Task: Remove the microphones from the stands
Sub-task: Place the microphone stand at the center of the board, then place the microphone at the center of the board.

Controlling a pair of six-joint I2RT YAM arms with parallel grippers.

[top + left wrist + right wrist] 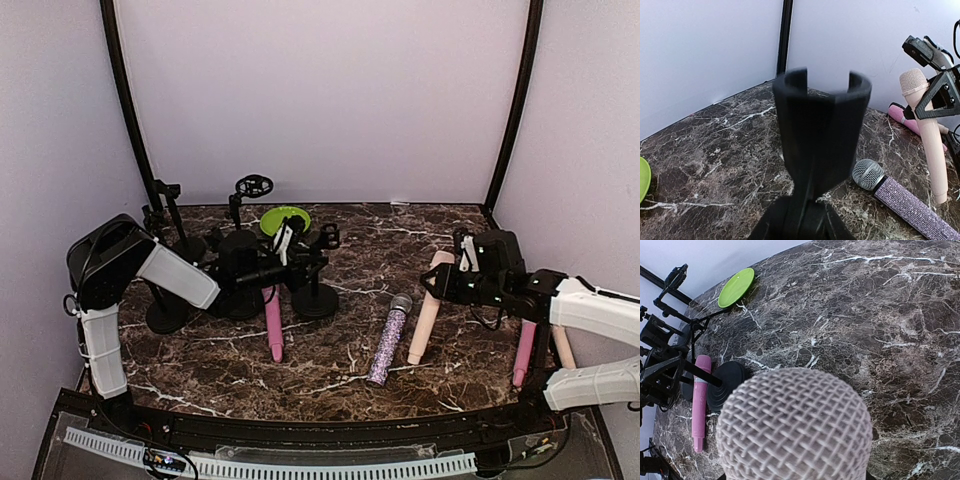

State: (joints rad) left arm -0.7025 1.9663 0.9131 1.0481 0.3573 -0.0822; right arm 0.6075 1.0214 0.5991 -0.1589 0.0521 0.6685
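Observation:
The clip is empty, so next I will lower the cream-pink microphone in my right gripper onto bare tabletop beside the purple glitter microphone below the gripper and release it.
A cream-pink microphone stands tilted at the right of the table, its base down, with my right gripper shut on its upper body. Its grey mesh head fills the right wrist view and hides the fingers. In the left wrist view the same microphone shows at the right. The black stand is left of centre. Its U-shaped clip is empty. My left gripper is shut on the clip's neck.
A purple glitter microphone and a pink one lie mid-table. Another pink microphone is by the right arm. A green plate sits at the back. More black stands crowd the left side.

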